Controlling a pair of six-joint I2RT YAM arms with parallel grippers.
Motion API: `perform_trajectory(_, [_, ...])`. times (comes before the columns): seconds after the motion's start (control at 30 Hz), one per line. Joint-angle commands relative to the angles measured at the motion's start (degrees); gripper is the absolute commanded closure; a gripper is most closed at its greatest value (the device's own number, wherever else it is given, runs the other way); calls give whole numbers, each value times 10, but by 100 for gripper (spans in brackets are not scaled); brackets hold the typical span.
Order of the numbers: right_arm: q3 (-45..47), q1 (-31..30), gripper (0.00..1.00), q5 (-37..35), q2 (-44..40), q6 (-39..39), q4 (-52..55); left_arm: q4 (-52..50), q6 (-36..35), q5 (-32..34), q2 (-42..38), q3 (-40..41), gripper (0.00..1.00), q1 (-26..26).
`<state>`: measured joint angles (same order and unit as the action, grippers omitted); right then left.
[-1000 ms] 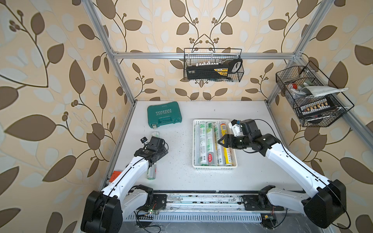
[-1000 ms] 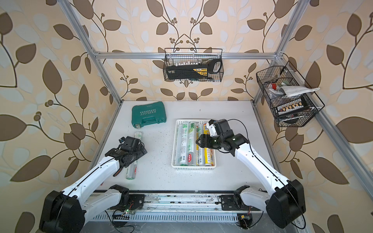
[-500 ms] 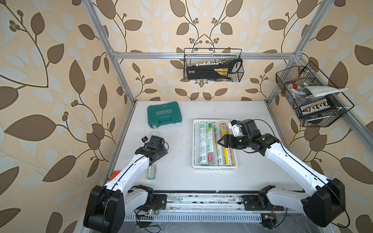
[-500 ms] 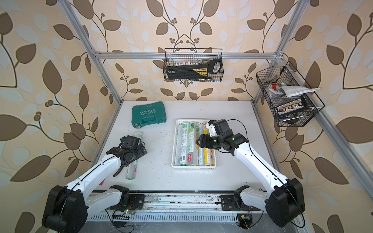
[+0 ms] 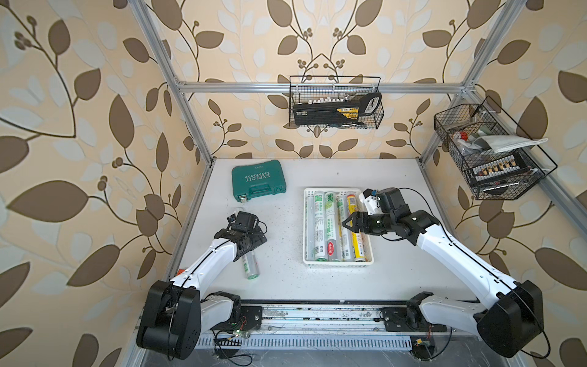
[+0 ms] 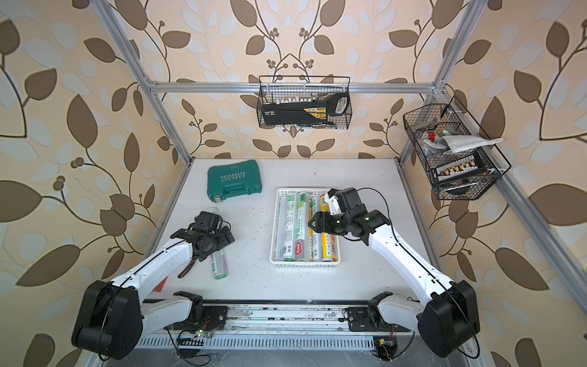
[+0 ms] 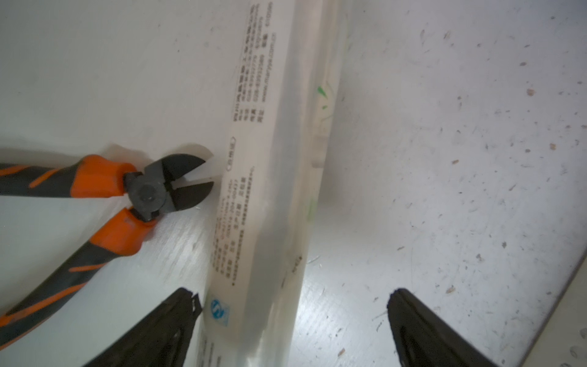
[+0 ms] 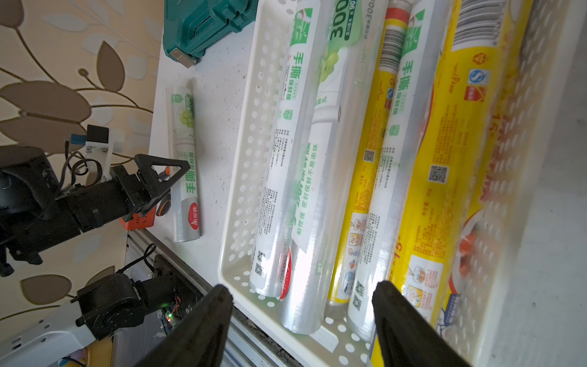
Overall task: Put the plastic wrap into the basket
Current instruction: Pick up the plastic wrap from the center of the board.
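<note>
The robot's left gripper will next go down onto the middle of the white plastic wrap roll and close its fingers, since the roll is just below it between them.
One silver-white and green plastic wrap roll lies loose on the table's left side. My left gripper is just above it and open. In the left wrist view this roll runs between the two fingers, close to one of them and gripped by neither. The white perforated basket holds several rolls, green-white and yellow. My right gripper hovers open over them, holding nothing.
Orange-handled cutters lie beside the loose roll, their tips almost touching it. A teal tool case sits at the back left. Black wire baskets hang on the back wall and the right wall.
The left arm's base link has turned slightly. Both grippers stay about where they were, still open.
</note>
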<state>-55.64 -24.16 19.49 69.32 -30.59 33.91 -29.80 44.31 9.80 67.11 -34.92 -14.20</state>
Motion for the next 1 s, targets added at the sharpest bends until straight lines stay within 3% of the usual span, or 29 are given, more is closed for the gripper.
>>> perform_trajectory(0.0, [-19, -3, 27, -2, 6, 6, 5, 6, -26, 4, 13, -25, 1, 1])
perform_trajectory(0.3, [-20, -2, 27, -4, 2, 9, 9, -2, -23, -2, 108, -69, 6, 3])
perform_trajectory(0.5, [-19, -3, 27, -5, 3, 11, 9, -16, -25, -2, 173, -101, 20, 4])
perform_trajectory(0.97, [-20, -3, 27, -1, 13, 12, 5, -19, -32, -6, 185, -113, 46, -3])
